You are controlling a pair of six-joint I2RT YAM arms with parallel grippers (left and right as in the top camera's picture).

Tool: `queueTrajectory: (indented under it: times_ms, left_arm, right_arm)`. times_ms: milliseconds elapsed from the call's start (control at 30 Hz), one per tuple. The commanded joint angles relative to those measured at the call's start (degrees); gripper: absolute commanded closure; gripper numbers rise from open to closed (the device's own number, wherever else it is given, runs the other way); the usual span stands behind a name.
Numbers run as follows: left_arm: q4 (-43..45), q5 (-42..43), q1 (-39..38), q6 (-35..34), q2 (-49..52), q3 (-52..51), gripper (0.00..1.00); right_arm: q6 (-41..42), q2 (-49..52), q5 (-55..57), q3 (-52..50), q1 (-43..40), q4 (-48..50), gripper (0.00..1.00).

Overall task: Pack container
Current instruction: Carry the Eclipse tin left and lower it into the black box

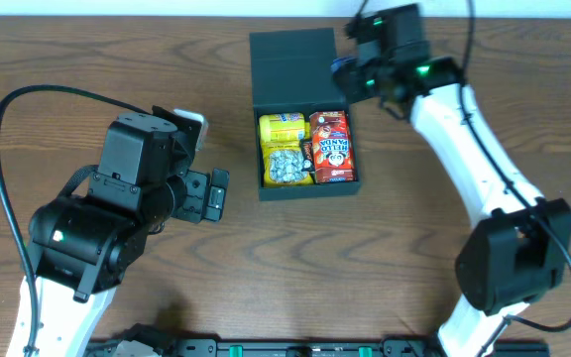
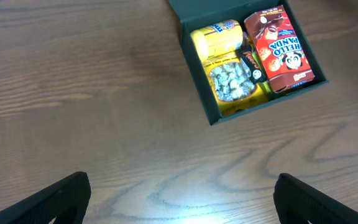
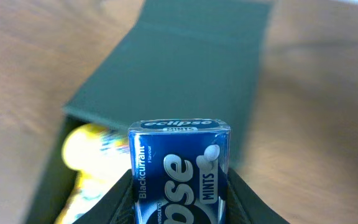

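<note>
My right gripper is at the lid, and I will bring it back from there before I lower the blue mints tin onto the silver sweets (image 1: pixel 286 165) beside the red box (image 1: pixel 332 145).
The dark green container (image 1: pixel 305 187) lies open at the table's middle, its flap lid (image 1: pixel 293 65) laid flat behind it. Inside are a yellow packet (image 1: pixel 284 127), a clear bag of silver sweets (image 1: pixel 286 165) and a red Hello Panda box (image 1: pixel 332 145). It also shows in the left wrist view (image 2: pixel 199 81). My right gripper (image 3: pixel 180 202) is shut on a blue Eclipse mints tin (image 3: pixel 179 168), held above the lid near the container's back right corner. My left gripper (image 2: pixel 182 199) is open and empty over bare table, left of the container.
The wooden table (image 1: pixel 87 59) spreads around the container. My left arm (image 1: pixel 117 218) takes up the front left. My right arm (image 1: pixel 484 169) runs along the right side. A black rail (image 1: pixel 305 347) lines the front edge.
</note>
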Motion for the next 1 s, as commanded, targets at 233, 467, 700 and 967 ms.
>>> queueTrajectory:
  times_ms: [233, 467, 700, 967]
  left_arm:
    - [-0.20, -0.04, 0.13, 0.20, -0.24, 0.79, 0.05]
    - [-0.22, -0.04, 0.13, 0.20, -0.24, 0.79, 0.05]
    - [-0.22, -0.04, 0.13, 0.20, -0.24, 0.79, 0.05]
    - [-0.22, -0.04, 0.13, 0.20, -0.24, 0.79, 0.05]
  right_arm:
    - [23.58, 0.39, 10.62, -2.75, 13.44, -0.68, 0.92]
    - [25.55, 0.70, 17.64, -6.78, 17.44, 0.44, 0.91]
    - [25.55, 0.70, 18.08, -12.28, 17.35, 4.33, 0.91]
    - [25.55, 0.70, 18.03, -15.19, 17.42, 6.75, 0.86]
